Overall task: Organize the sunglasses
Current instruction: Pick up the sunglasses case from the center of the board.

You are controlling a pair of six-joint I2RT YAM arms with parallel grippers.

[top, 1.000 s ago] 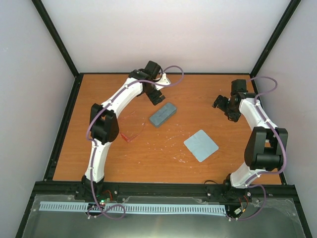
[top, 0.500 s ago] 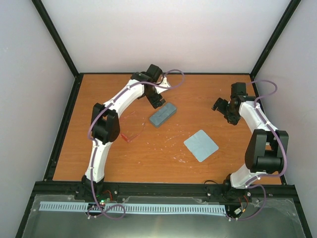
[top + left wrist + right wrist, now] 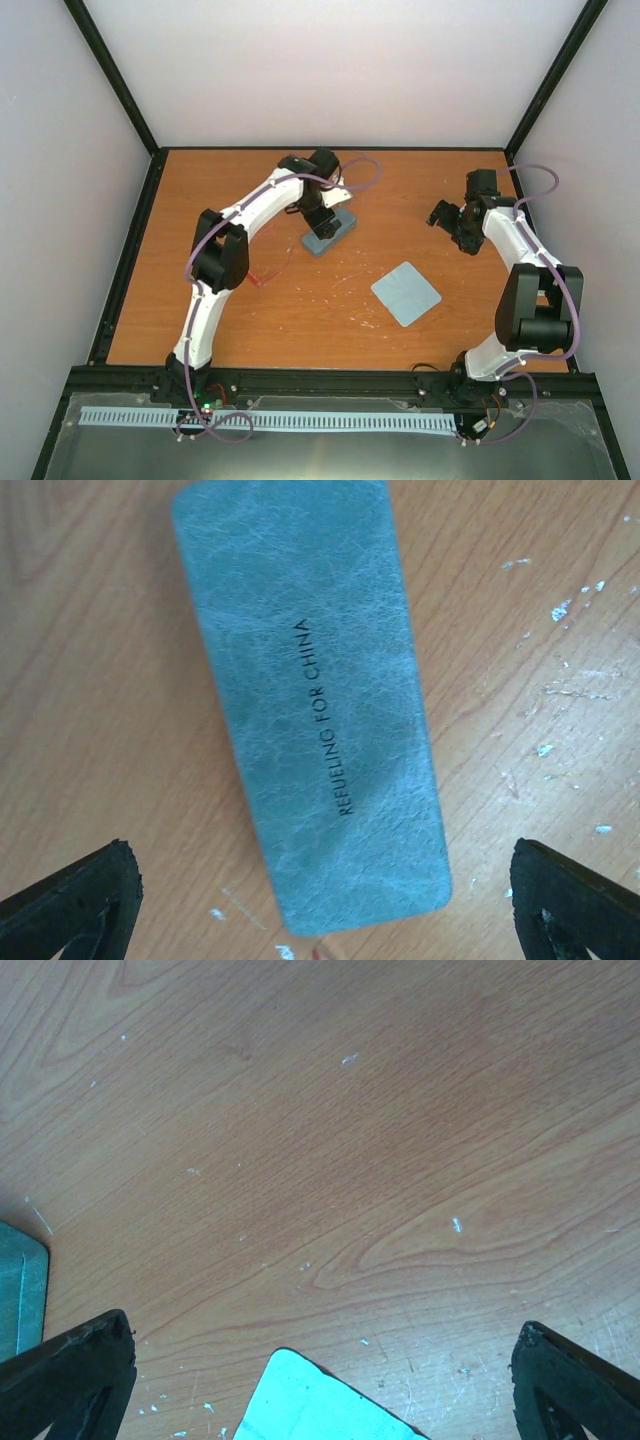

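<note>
My left gripper should go down onto the case's near end and close across its width, as its open fingers are already on both sides there.
The sunglasses (image 3: 268, 272), see-through pinkish-red with a thin red frame, lie on the table left of centre, partly hidden behind my left arm. The grey-blue oblong case (image 3: 332, 236) lies closed just right of them. My left gripper (image 3: 322, 216) hangs directly over the case, open. In the left wrist view the case (image 3: 310, 700) fills the middle, and its near end lies between the spread fingertips (image 3: 75, 900) of the left gripper (image 3: 320, 910). My right gripper (image 3: 447, 213) hovers open at the right rear, holding nothing.
A pale blue square cloth (image 3: 406, 293) lies flat right of centre. One of its corners (image 3: 320, 1400) shows below the right gripper (image 3: 320, 1385), and an edge of the case (image 3: 20, 1290) sits at the far left of that view. Black frame rails border the table (image 3: 200, 190).
My left gripper has swung right and toward the near side, from beside the case's far end to right above it. The right arm has barely shifted.
</note>
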